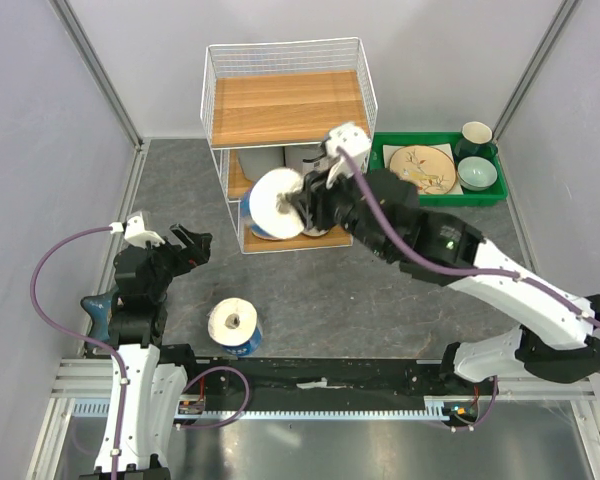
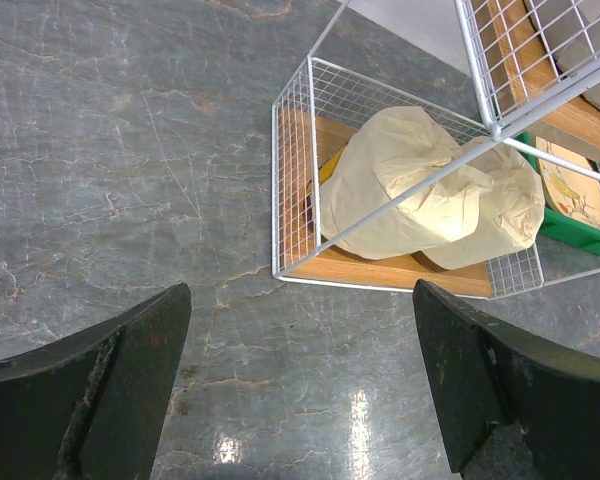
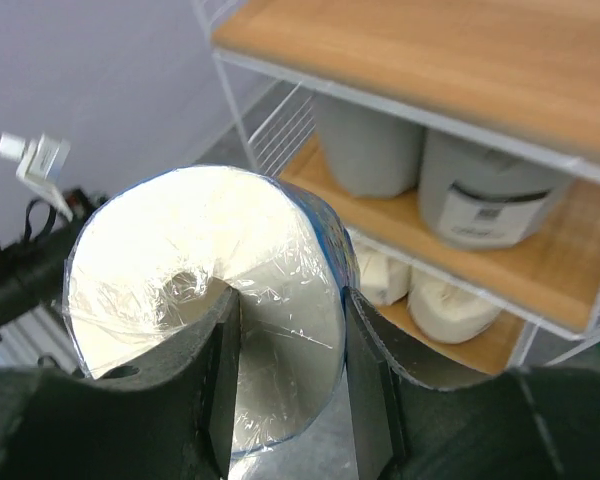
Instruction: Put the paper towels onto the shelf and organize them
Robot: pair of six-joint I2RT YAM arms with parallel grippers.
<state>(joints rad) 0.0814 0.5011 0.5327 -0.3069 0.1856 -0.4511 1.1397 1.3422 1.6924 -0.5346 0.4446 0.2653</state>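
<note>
The top level of the shelf is bare. So I should lift my right gripper, carry the blue-wrapped roll outward onto the tray-side half of the shelf's top level [image 1: 313, 104] [image 3: 520, 60] and let go of it there.
My right gripper [image 1: 305, 196] is shut on a blue-wrapped paper towel roll [image 1: 273, 205], one finger in its core and the other outside its wall [image 3: 280, 300]. It holds the roll in the air just in front of the white wire shelf [image 1: 285, 105]. Two grey rolls [image 3: 370, 150] [image 3: 485, 195] stand on the middle tier. Cream rolls [image 3: 450, 305] [image 2: 420, 195] lie on the bottom tier. A second blue-wrapped roll [image 1: 234, 322] stands on the table near the left arm. My left gripper [image 1: 185, 245] is open and empty above the bare table [image 2: 300, 380].
A green tray [image 1: 440, 199] to the right of the shelf holds a patterned plate [image 1: 422, 168], a bowl [image 1: 477, 174] and a dark cup [image 1: 477, 135]. Grey walls close in the table on the left, right and back. The shelf's top tier holds nothing.
</note>
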